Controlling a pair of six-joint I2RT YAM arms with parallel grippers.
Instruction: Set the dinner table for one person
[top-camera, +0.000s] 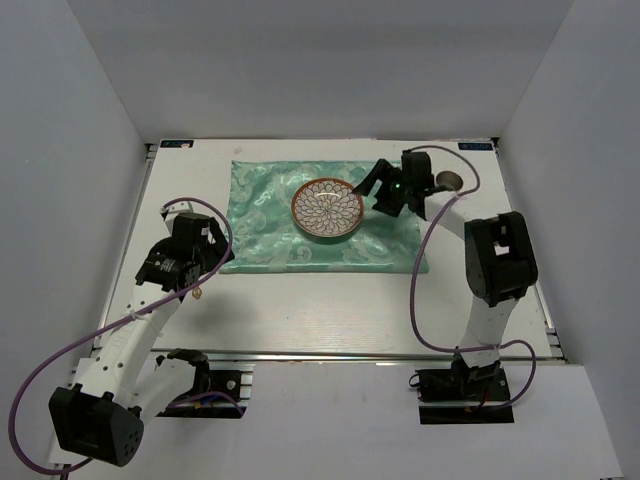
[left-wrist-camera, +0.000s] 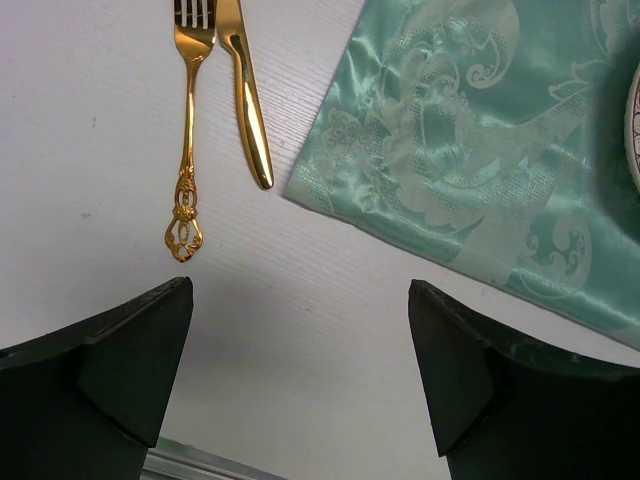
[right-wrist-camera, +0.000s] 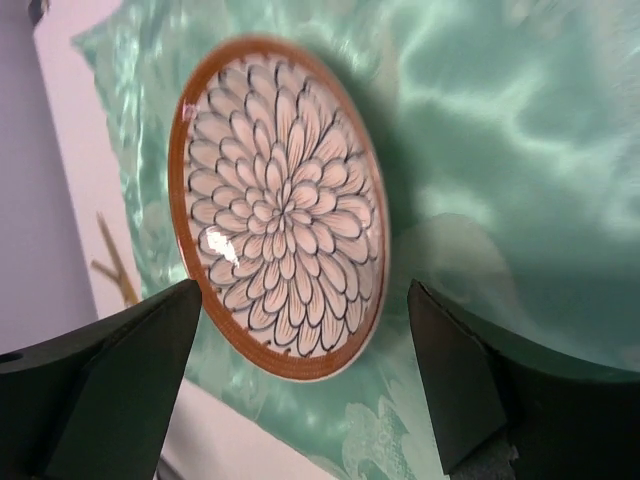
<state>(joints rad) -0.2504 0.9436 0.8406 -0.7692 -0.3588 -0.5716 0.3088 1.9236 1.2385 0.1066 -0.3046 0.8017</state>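
Observation:
The plate already lies on the cloth, so the robot's right gripper needs to swing to its right in the top view, onto the grey cup's rim (top-camera: 460, 182).
The white dinner table (top-camera: 330, 310) carries a mint-green patterned cloth (top-camera: 270, 240). A brown-rimmed plate with a flower pattern (top-camera: 327, 210) lies on the cloth. My right gripper (top-camera: 376, 194) hovers open and empty at the plate's right edge; its wrist view shows the plate (right-wrist-camera: 280, 210) just ahead of the gripper (right-wrist-camera: 305, 370). My left gripper (top-camera: 190, 262) is open and empty over bare table left of the cloth. Its wrist view shows the gripper (left-wrist-camera: 300, 370), with a gold fork (left-wrist-camera: 190, 120) and a gold knife (left-wrist-camera: 247, 100) lying side by side ahead of it, beside the cloth (left-wrist-camera: 470, 150).
A small grey cup (top-camera: 447, 181) stands on the table right of the cloth, behind my right arm. A metal rail (top-camera: 330, 355) runs along the near edge. White walls close in the table on three sides. Purple cables loop beside both arms.

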